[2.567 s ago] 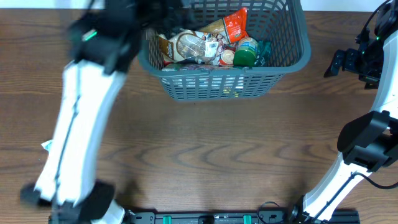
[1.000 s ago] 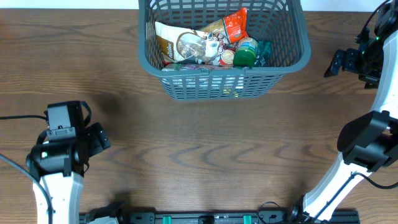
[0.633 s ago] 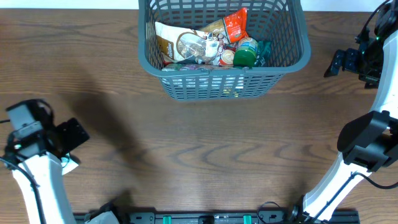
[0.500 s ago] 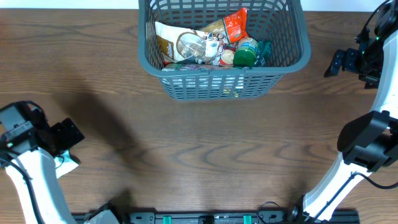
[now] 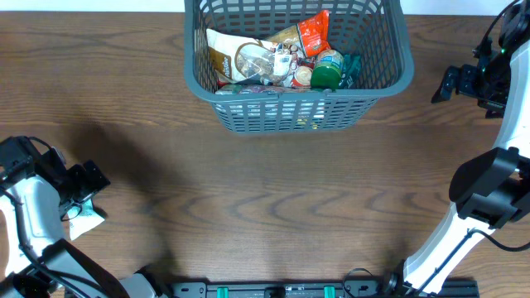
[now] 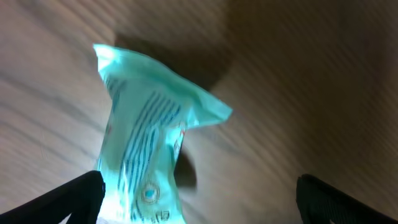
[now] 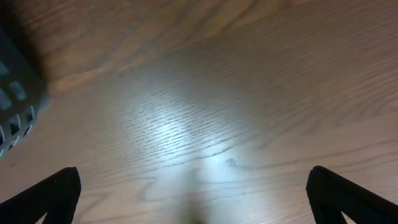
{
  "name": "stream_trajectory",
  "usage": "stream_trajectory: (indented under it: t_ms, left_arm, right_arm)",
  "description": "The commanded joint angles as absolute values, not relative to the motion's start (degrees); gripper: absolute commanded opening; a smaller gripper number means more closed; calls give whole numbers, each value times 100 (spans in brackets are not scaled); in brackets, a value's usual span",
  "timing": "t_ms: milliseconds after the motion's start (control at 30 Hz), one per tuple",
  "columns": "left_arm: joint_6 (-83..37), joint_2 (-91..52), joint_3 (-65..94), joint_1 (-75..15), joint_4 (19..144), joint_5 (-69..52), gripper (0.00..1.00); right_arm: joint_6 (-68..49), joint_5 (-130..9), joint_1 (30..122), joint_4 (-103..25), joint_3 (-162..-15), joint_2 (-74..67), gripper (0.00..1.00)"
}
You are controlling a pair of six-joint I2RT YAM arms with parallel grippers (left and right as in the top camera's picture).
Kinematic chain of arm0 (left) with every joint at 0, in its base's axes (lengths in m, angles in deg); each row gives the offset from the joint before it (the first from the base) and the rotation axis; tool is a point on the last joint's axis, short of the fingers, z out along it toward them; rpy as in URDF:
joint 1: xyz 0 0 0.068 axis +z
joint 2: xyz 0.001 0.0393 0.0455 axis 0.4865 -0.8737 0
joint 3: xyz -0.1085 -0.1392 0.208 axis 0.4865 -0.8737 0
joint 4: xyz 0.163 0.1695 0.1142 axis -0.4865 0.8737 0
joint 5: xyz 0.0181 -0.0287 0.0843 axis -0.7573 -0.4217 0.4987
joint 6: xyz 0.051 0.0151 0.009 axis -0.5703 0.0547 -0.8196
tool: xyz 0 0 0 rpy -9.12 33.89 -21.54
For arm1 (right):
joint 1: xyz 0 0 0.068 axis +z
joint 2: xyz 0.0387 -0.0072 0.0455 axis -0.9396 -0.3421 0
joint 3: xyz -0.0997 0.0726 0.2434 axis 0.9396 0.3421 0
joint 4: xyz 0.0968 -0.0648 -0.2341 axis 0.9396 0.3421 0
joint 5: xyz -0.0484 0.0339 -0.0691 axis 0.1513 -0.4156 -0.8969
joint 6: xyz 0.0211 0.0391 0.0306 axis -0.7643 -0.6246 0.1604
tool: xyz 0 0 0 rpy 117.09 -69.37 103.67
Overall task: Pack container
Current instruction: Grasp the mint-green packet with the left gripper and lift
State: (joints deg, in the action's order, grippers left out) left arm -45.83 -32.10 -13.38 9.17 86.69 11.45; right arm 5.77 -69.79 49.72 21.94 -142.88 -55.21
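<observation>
My left gripper moves down and toward the teal packet [image 5: 84,217] [image 6: 145,147] next until both fingers straddle it. The packet lies close by one finger, off the middle of the gripper's gap.
The container [image 5: 389,79], a dark grey slotted basket, stands at the back centre and holds several snack packets and a green-lidded can [image 5: 325,77]. A pale teal striped packet [image 5: 84,217] lies on the table at the front left; it is blurred in the left wrist view [image 6: 146,140]. My left gripper [image 5: 85,184] is open just above it, and in its wrist view [image 6: 199,205] the packet lies beside the left finger [image 6: 78,198]. My right gripper [image 5: 447,83] is open and empty at the right of the basket, over bare wood [image 7: 199,199].
A corner of the basket [image 7: 13,106] shows at the left edge of the right wrist view. The right arm's base [image 5: 484,194] stands at the table's front edge. Brown wooden table [image 5: 273,199] lies in front of the basket.
My left arm has swung away from the basket to the front left and now hangs over the teal packet. The right arm has not moved.
</observation>
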Motion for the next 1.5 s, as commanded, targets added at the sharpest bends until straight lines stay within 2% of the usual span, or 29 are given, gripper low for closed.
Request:
stream_trajectory:
  t_ms: [0, 367, 833, 1267, 1400, 1467]
  left_arm:
    - [-4703, -3352, -1345, 1007, 8575, 1254, 99]
    - [-4764, -3435, -1347, 1455, 8350, 1250, 99]
    - [-5048, -4338, -1358, 1457, 7898, 1147, 99]
    - [-5219, -4504, -1362, 1383, 7959, 797, 97]
    - [-5219, -4504, -1362, 1286, 7959, 799, 91]
    - [-5217, -4504, -1362, 1254, 7963, 799, 85]
  right_arm:
    - [575, -6977, 5020, 2207, -14286, -5519, 99]
    - [448, -6979, 5020, 2199, -14286, -5519, 99]
    - [453, -6981, 5020, 2275, -14286, -5519, 99]
    - [562, -7025, 5016, 2275, -14286, -5519, 99]
    - [603, -7025, 5016, 2293, -14286, -5519, 99]
    - [603, -7025, 5016, 2293, -14286, -5519, 99]
